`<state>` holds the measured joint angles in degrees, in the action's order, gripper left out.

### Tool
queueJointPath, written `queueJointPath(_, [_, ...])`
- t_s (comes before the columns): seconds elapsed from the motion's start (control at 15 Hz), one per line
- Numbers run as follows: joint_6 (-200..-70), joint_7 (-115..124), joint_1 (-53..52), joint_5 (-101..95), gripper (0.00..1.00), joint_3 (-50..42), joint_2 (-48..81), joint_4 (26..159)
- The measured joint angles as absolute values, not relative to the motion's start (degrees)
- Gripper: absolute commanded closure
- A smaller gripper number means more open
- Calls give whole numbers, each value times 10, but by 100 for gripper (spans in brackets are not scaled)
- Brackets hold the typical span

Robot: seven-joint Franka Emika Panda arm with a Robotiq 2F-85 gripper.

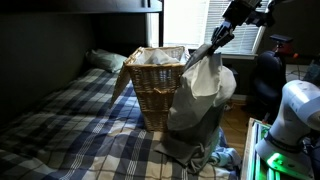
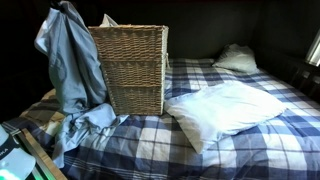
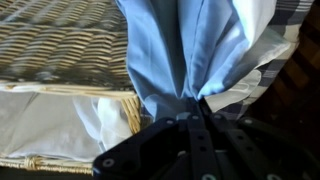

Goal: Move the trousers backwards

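My gripper holds the trousers (image 1: 200, 100). It next needs to lift them, carry them past the wicker basket, over the open plaid bedspread (image 1: 132, 158) beside it, and let go of them, because that part of the bedspread is clear.
The trousers (image 1: 200, 100) are pale grey-blue cloth hanging in a long drape beside the wicker basket (image 1: 155, 85), with their lower end bunched on the plaid bed. In the other exterior view they (image 2: 70, 60) hang at the basket's (image 2: 130, 70) left side. My gripper (image 1: 215, 42) is shut on the top of the trousers and holds them up. In the wrist view the black jaws (image 3: 197, 103) pinch the bunched light blue cloth (image 3: 185, 50), which fans away from them beside the basket's rim (image 3: 60, 60).
A white pillow (image 2: 225, 108) lies on the blue plaid bedspread (image 2: 250, 150) beside the basket. Another pillow (image 2: 236, 58) lies at the head of the bed. White cloth lines the basket (image 3: 45, 125). A dark bunk frame (image 1: 80, 6) runs overhead.
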<state>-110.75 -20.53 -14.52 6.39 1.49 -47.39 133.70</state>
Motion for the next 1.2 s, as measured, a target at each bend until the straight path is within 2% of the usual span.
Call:
queueJointPath(0.73, [-1107,-216,-161,70,99,20,-470,1314])
queueJointPath(1.2, [-1103,-257,-241,67,99,102,-403,1207])
